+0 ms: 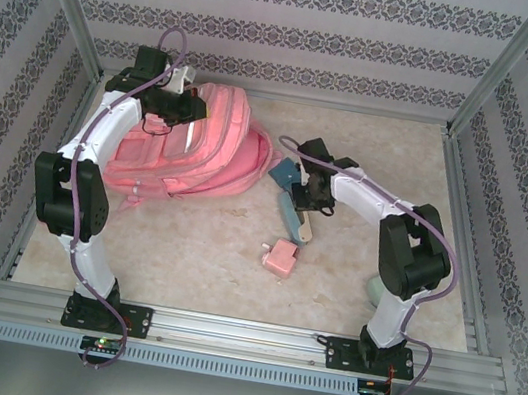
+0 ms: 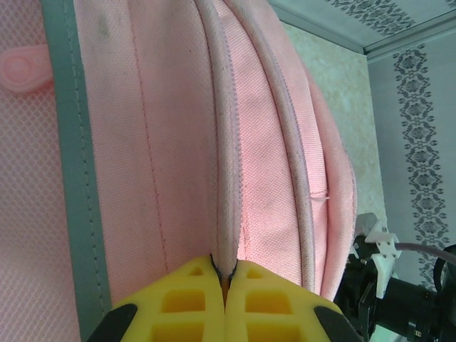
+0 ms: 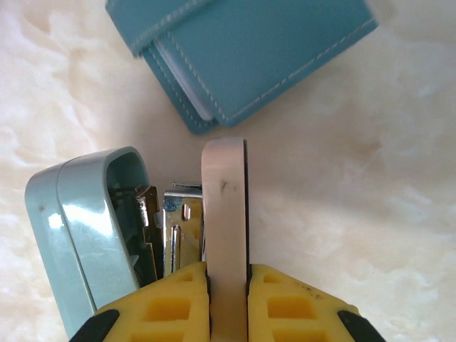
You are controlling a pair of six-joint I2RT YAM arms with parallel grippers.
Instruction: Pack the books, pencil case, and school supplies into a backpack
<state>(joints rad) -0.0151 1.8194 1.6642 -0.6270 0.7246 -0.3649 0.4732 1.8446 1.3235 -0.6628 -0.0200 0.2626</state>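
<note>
The robot will lift the stapler [image 1: 295,219] with its right gripper, carry it over the backpack's lower rim and release it inside, since the backpack's mouth [image 1: 243,164] is open outward of the right gripper, past the teal pouch.
The pink backpack [image 1: 213,149] lies at the back left, its fabric and piped seams close up in the left wrist view [image 2: 178,142]. My left gripper [image 1: 172,107] [image 2: 226,276] is shut on a raised piped edge of the backpack. The teal-and-beige stapler [image 1: 295,219] is held just above the table, hinged apart. My right gripper [image 1: 310,201] [image 3: 228,285] is shut on its beige base [image 3: 224,199], with the teal top [image 3: 85,228] to the left. A teal pouch [image 1: 286,174] [image 3: 249,50] lies just beyond. A pink block [image 1: 282,258] sits nearer. The pale mint pencil case [image 1: 376,293] peeks from behind the right arm. The books are out of view.
Patterned walls and metal rails [image 1: 221,330] enclose the beige table [image 1: 192,267]. The right arm's dark wrist [image 2: 399,299] shows past the backpack's edge in the left wrist view. A metal rail lies between the two arm bases.
</note>
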